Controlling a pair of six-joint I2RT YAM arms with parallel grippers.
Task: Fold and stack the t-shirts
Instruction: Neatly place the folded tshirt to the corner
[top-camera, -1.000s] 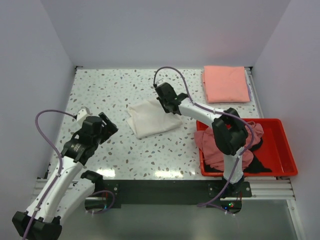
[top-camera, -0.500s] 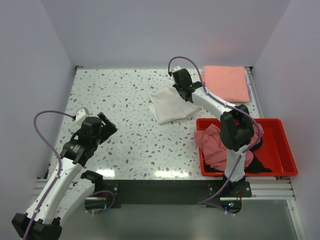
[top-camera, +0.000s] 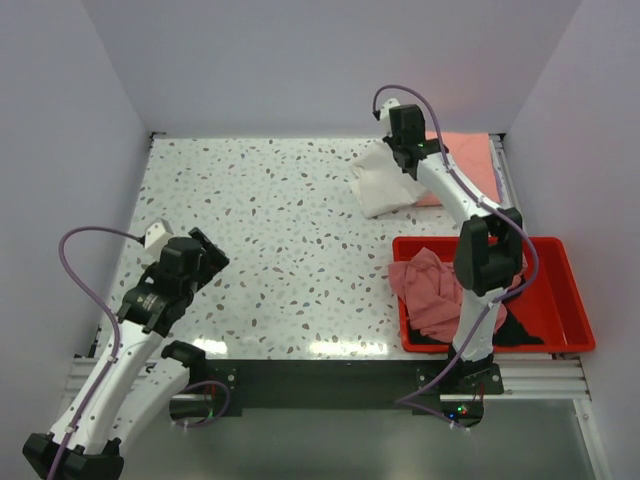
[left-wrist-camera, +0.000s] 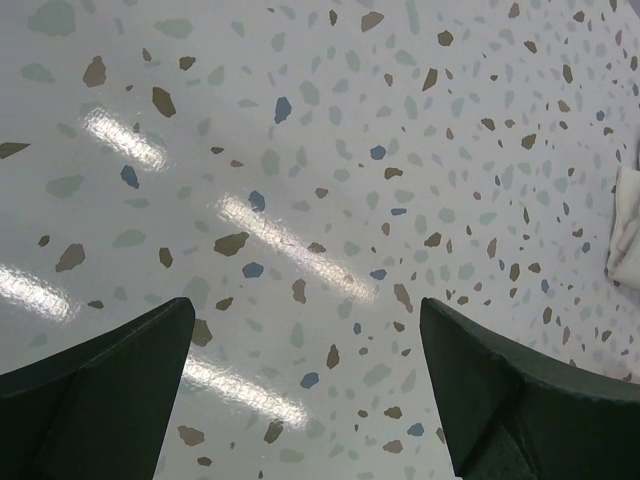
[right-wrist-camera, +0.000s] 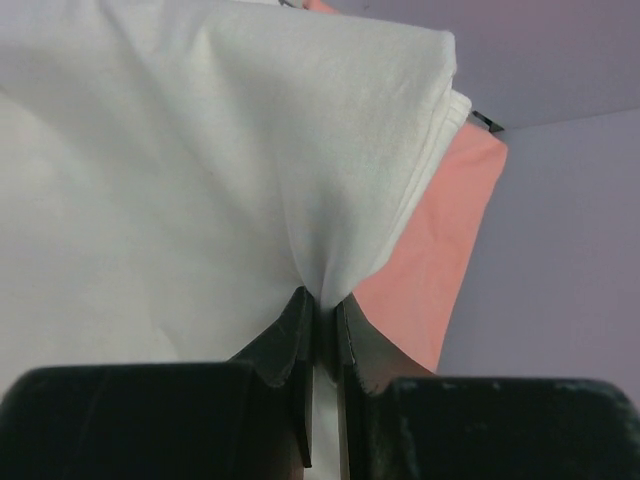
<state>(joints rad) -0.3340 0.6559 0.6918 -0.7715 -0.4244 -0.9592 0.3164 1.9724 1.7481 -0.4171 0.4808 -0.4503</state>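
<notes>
Next I need to carry the white t-shirt in my right gripper right in the top view, lower and release it, since the salmon-pink t-shirt (top-camera: 470, 165) (right-wrist-camera: 433, 238) lies there below, half-bare.
My right gripper (top-camera: 398, 160) is shut on the edge of the folded white t-shirt (top-camera: 383, 185) and holds it at the far right of the table, partly over the folded salmon-pink t-shirt (top-camera: 470, 165). In the right wrist view the white cloth (right-wrist-camera: 200, 170) is pinched between the fingers, with the salmon-pink shirt (right-wrist-camera: 440, 250) behind it. A dusty-pink shirt (top-camera: 430, 290) and a black one (top-camera: 520, 325) lie crumpled in the red bin (top-camera: 575, 300). My left gripper (top-camera: 205, 255) is open and empty over bare table at the near left; its view shows an edge of white cloth (left-wrist-camera: 627, 230).
The red plastic bin stands at the near right, beside the right arm's base. The speckled table (top-camera: 280, 220) is walled at the back and both sides.
My right gripper has dragged the folded white t-shirt from the table's middle to the far right, onto the salmon-pink shirt's edge. The left arm has drawn back slightly.
</notes>
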